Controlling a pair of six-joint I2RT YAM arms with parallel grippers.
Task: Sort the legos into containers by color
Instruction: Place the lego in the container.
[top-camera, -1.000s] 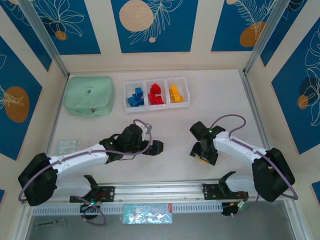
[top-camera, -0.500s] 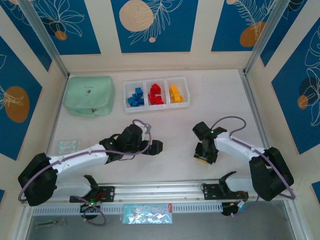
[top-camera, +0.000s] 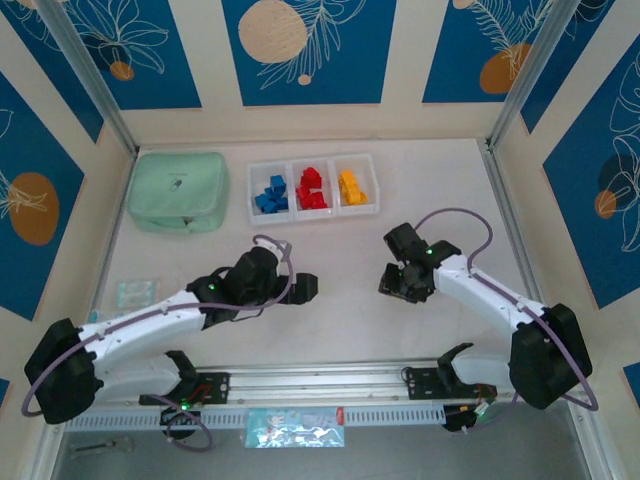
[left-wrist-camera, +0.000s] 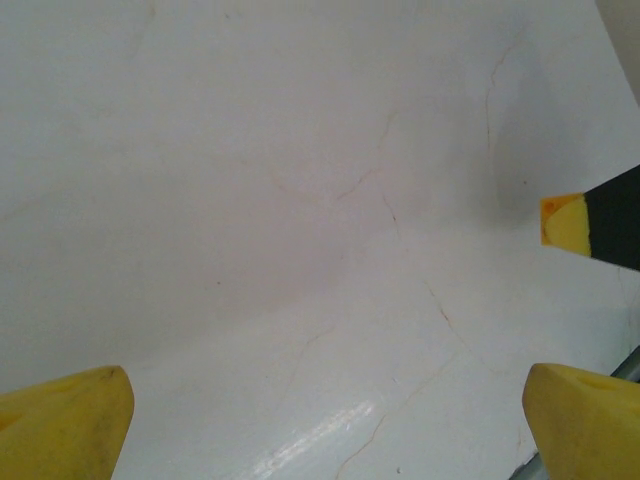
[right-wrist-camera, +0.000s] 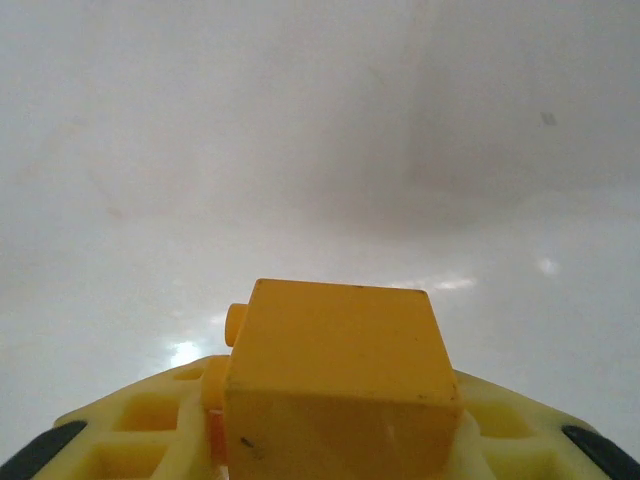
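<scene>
The yellow-orange lego (right-wrist-camera: 340, 380) will next travel outward in my right gripper, over the bin with yellow legos, and my gripper will release it among its own color.
My right gripper (top-camera: 393, 284) hangs over the table's right middle, shut on a yellow-orange lego (right-wrist-camera: 340, 380); in the right wrist view the brick sits between the pale yellow fingers (right-wrist-camera: 130, 425), above bare white table. My left gripper (top-camera: 304, 287) stands open at centre-left, its yellow fingertips (left-wrist-camera: 62, 425) wide apart with nothing between them. The containers (top-camera: 313, 213) stand in a row at the back: blue legos (top-camera: 271, 194) in the left bin, red legos (top-camera: 313, 189) in the middle, yellow legos (top-camera: 349, 187) in the right.
A mint-green zippered pouch (top-camera: 177, 189) lies left of the bins. A small clear packet (top-camera: 134, 293) rests near the left wall. A metal rail (top-camera: 320, 380) runs along the near edge. The other gripper's yellow-and-black tip (left-wrist-camera: 590, 225) pokes into the left wrist view.
The right gripper closed on the yellow-orange lego and drew it up and away from the near edge. The left gripper shifted slightly left and back, still open.
</scene>
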